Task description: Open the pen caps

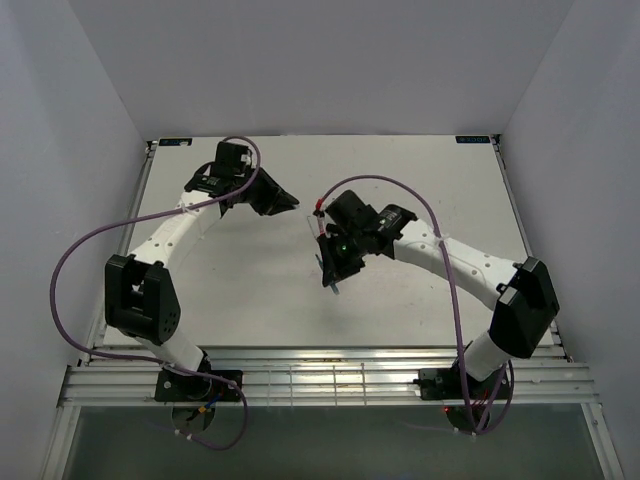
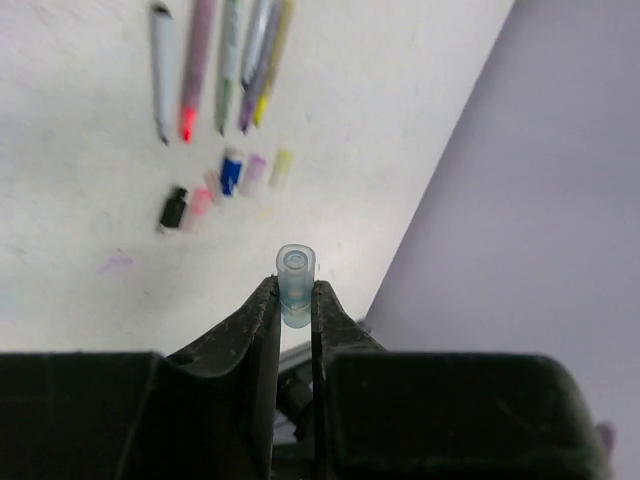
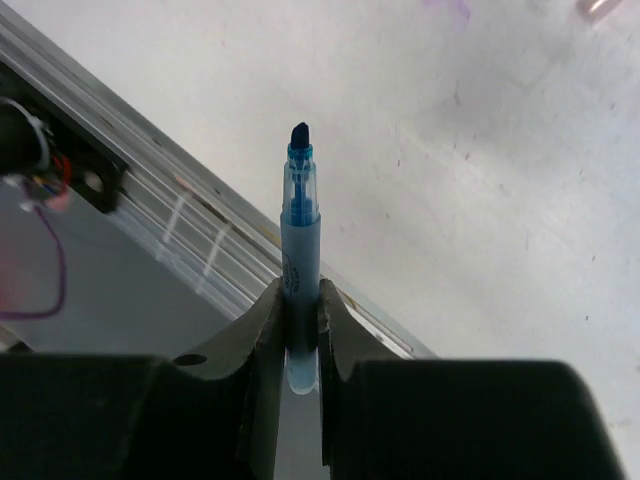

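The left gripper draws back and down next and releases its cap where loose caps lie, since bare table beside the black cap lies below and back.
My left gripper is shut on a pale blue see-through pen cap, held above the white table; the cap's open end sticks out past the fingertips. Beyond it several pens lie side by side, uncapped: white, pink, green, purple, yellow. Loose caps lie below them: black, pink, blue, pale purple, pale yellow. My right gripper is shut on a blue pen, whose bare dark tip points away. From above, the left gripper and right gripper are apart.
A metal rail runs along the table's near edge, below the right gripper. The lilac side wall stands far from the left gripper. A faint purple mark stains the table. Purple cables loop off both arms.
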